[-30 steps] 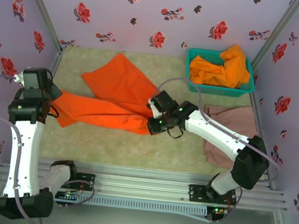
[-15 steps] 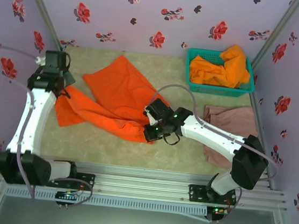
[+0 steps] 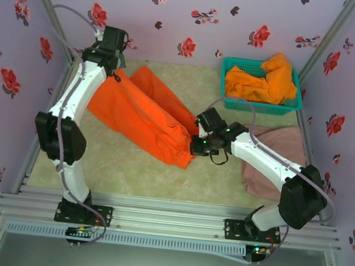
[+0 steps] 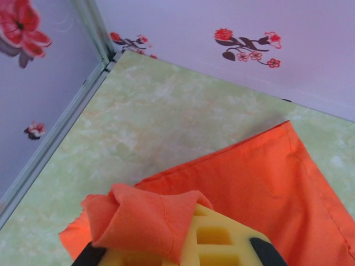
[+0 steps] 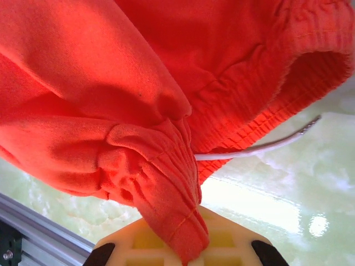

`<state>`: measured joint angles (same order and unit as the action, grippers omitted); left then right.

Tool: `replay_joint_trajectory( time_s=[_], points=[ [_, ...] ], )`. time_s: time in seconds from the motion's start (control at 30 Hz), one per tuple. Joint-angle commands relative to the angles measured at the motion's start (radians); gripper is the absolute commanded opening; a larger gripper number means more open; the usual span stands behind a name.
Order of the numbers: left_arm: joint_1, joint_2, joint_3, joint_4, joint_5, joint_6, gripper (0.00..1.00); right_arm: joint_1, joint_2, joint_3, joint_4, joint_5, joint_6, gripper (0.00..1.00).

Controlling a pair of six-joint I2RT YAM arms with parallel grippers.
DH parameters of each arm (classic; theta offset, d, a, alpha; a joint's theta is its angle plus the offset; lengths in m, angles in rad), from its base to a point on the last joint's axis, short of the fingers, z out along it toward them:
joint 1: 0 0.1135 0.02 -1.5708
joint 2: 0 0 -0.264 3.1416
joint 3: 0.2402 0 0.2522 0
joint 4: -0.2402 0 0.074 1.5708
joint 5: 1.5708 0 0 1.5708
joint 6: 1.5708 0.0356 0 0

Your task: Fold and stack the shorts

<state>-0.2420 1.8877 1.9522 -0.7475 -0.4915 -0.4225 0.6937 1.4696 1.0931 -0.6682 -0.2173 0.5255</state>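
Note:
The left gripper should next move toward the basket [image 3: 260, 106] and down to let go of the hem corner on the other leg, since that leg lies below, on the basket's side.
One pair of bright orange shorts [image 3: 142, 115] hangs stretched between my two grippers over the green table. My left gripper [image 3: 110, 73] is at the far left corner, shut on a hem corner [image 4: 141, 219] that drapes over its yellow pad [image 4: 222, 238]. At mid-table my right gripper [image 3: 195, 148] is shut on the bunched elastic waistband [image 5: 175, 221], with the white drawstring [image 5: 260, 148] dangling beside it. A second orange pair [image 3: 263, 82] lies heaped in the teal basket [image 3: 260, 106]. The pink-beige shorts [image 3: 279, 144] lie flat on the right, partly under my right arm.
Purple flowered walls enclose the table on three sides. The left wall and its metal corner post [image 4: 91, 22] are close to my left gripper. A metal rail [image 3: 168, 215] runs along the near edge. Bare green tabletop [image 3: 122, 171] lies in front of the held shorts.
My left arm has swung from the near left to the far left corner, carrying its end of the orange shorts. The right gripper has shifted slightly right, holding the waistband.

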Motion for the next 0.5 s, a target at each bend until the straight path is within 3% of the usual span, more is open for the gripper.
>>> replay_joint_trajectory(
  time_s=[0.0,0.47],
  points=[
    [-0.016,0.08,0.118,0.008,-0.055,0.055,0.0,-0.036,-0.019,-0.023,-0.001,0.011,0.015,0.0],
    [-0.029,0.444,0.458,-0.063,-0.055,0.062,0.04,-0.139,0.084,-0.011,0.014,0.012,-0.02,0.02]
  ],
)
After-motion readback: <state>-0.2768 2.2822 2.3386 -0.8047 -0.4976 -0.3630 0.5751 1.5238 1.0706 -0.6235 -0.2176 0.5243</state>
